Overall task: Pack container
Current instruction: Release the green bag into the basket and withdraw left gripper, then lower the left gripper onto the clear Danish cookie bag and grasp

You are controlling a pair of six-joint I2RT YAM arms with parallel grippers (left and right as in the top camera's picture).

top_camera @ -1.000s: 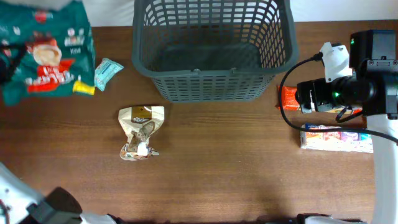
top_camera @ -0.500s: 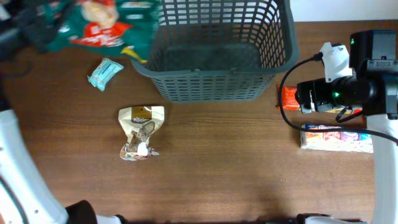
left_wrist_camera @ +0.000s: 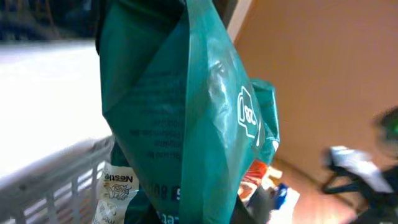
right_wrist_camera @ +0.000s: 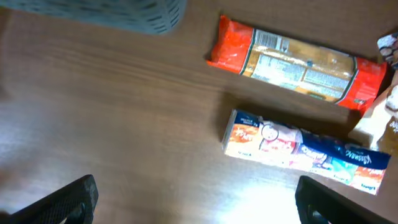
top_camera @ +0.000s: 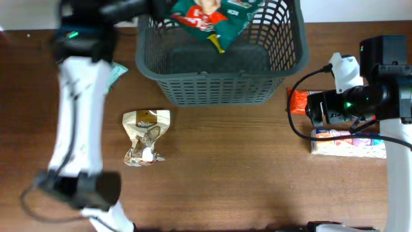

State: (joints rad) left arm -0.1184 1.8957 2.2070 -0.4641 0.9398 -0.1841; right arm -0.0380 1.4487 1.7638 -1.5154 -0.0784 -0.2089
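The green snack bag should be released inside the basket only after I lower my left gripper toward the middle of the basket [top_camera: 220, 51].
The container [top_camera: 219, 87] is a dark grey slotted basket at the table's far middle. My left gripper [top_camera: 158, 8] is shut on a large green snack bag [top_camera: 212, 16] and holds it over the basket's opening. In the left wrist view the green bag [left_wrist_camera: 180, 112] fills the frame and hides the fingers, with the basket wall [left_wrist_camera: 56, 180] at lower left. My right gripper [right_wrist_camera: 199, 202] is open and empty above bare table, right of the basket in the overhead view [top_camera: 315, 106]. An orange packet [right_wrist_camera: 292, 62] and a blue-and-white packet [right_wrist_camera: 305, 149] lie just ahead of it.
A cream-and-brown pouch [top_camera: 147, 135] lies in front of the basket, to the left. A small teal packet [top_camera: 117, 71] lies left of the basket, partly behind my left arm. The orange packet [top_camera: 297, 101] and blue-and-white packet [top_camera: 347, 143] lie at the right.
My left arm has swung the green bag from the far left corner rightward until it hangs over the basket. The right arm has barely moved.
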